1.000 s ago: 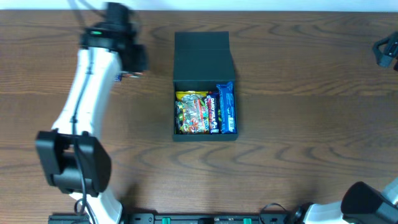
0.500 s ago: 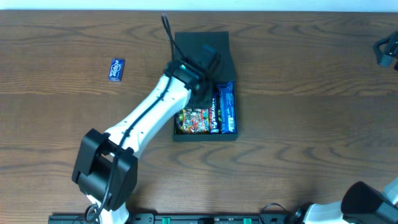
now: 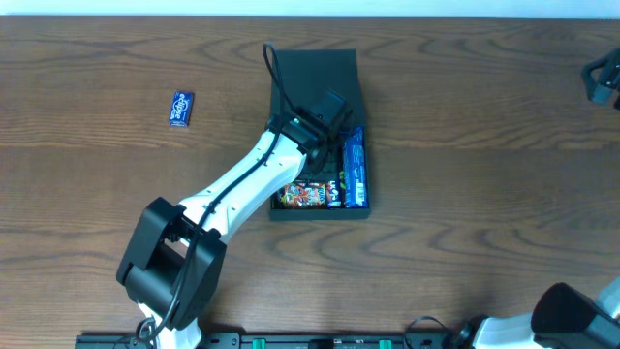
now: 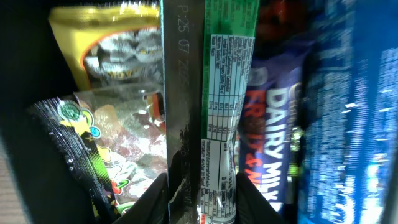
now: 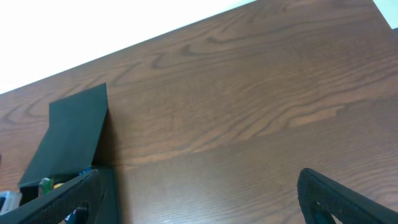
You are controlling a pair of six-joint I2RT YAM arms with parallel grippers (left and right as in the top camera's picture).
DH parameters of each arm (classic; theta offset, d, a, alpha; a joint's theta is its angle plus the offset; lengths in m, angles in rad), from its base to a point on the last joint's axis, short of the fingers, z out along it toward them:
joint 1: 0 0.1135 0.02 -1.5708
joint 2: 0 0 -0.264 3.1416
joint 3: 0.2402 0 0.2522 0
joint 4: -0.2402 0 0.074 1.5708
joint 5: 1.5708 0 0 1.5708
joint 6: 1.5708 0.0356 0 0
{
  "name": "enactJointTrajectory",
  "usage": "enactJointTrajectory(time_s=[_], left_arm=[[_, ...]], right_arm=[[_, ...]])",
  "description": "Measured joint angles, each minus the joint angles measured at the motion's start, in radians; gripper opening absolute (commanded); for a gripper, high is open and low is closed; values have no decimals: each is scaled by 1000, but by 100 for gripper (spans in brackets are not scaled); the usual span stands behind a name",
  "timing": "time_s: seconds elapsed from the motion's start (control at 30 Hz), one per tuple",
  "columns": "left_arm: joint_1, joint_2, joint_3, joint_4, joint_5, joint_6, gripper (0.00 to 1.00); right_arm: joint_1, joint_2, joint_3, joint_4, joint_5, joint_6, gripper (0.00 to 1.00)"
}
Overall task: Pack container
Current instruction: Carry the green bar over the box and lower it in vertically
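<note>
The yellow snack bag and the Dairy Milk bar are below my left gripper's fingers. My left gripper should go down next, then let go of the green wrapped bar (image 4: 208, 93) between them.
The dark teal container (image 3: 315, 73) lies open at the table's middle, its flap lid laid back. It holds a yellow snack bag (image 4: 106, 43), a purple Dairy Milk bar (image 4: 268, 130) and a blue bar (image 3: 355, 167). My left gripper (image 3: 323, 145) reaches down into the container. In the left wrist view it (image 4: 202, 202) is shut on a green and silver wrapped bar (image 4: 208, 93), held upright over the packed snacks. My right gripper (image 5: 199, 208) is open and empty at the table's far right (image 3: 603, 79), well away from the container (image 5: 74, 124).
A small blue packet (image 3: 181, 108) lies on the wooden table left of the container. The left arm (image 3: 232, 189) stretches diagonally from the front left to the box. The right arm's base (image 3: 572, 315) sits at the front right corner.
My left arm swung from the table's left side, near the small blue packet, to the container. It has since sunk lower into the box. The right arm has not moved.
</note>
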Motion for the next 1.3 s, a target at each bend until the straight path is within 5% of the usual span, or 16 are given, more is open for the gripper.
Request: enactJointTrajectory(time_s=[0.73,0.77,0.83,0.93,1.3], left_arm=[[0,1,-51,37,95,-8,6],[0,1,-51,34,98,-9,11],[0,1,-51,34,101,-12,49],[0,1,-51,33,107,-18,60],[0,1,87,-93,94,54,55]], right_arm=[[0,0,0,0,0,0,99],[0,0,0,0,0,0,99],[0,0,0,1,0,0,99],[0,0,0,1,0,0,99],[0,0,0,1,0,0,99]])
